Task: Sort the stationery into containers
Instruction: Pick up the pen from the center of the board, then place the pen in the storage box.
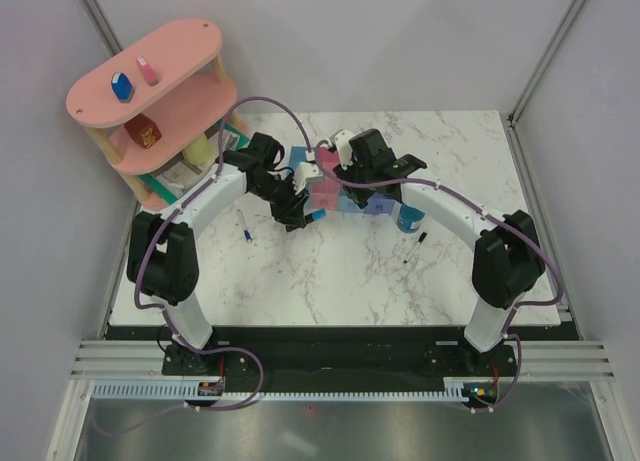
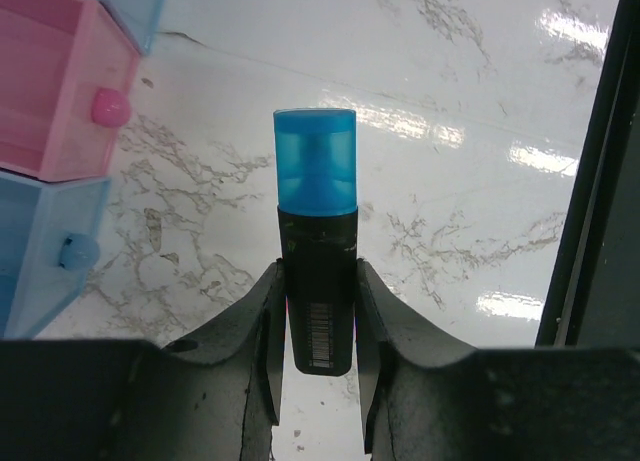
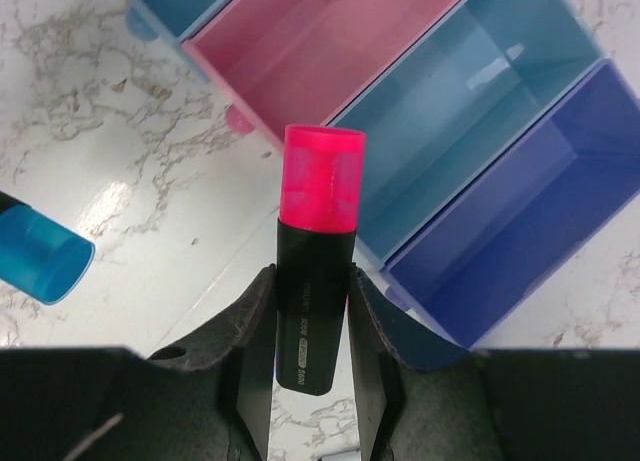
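Note:
The empty blue bin [image 1: 350,204] [image 2: 138,9] lies outward of my left gripper, to its right in the top view. My left gripper carries the marker with the blue cap over next, lowers it and releases it.
My left gripper [image 2: 316,281] is shut on the black marker with the blue cap [image 2: 315,181], held over the marble just in front of the bins; in the top view it sits at the row's near left [image 1: 303,213]. My right gripper [image 3: 312,291] is shut on the black marker with the pink cap [image 3: 320,181], cap pointing at the pink bin [image 3: 330,41] and blue bin [image 3: 470,131]. The violet-blue bin [image 3: 540,211] and light blue bin [image 3: 180,1] flank them. The teal pot [image 1: 408,219] and thin black pen [image 1: 413,249] lie to the right of the bins.
A second thin pen with a blue tip [image 1: 244,225] lies left of the bins. The pink tiered shelf [image 1: 150,81] at the back left carries a blue eraser [image 1: 122,86] and a pink eraser [image 1: 148,71] on top, and an orange object [image 1: 143,132] below.

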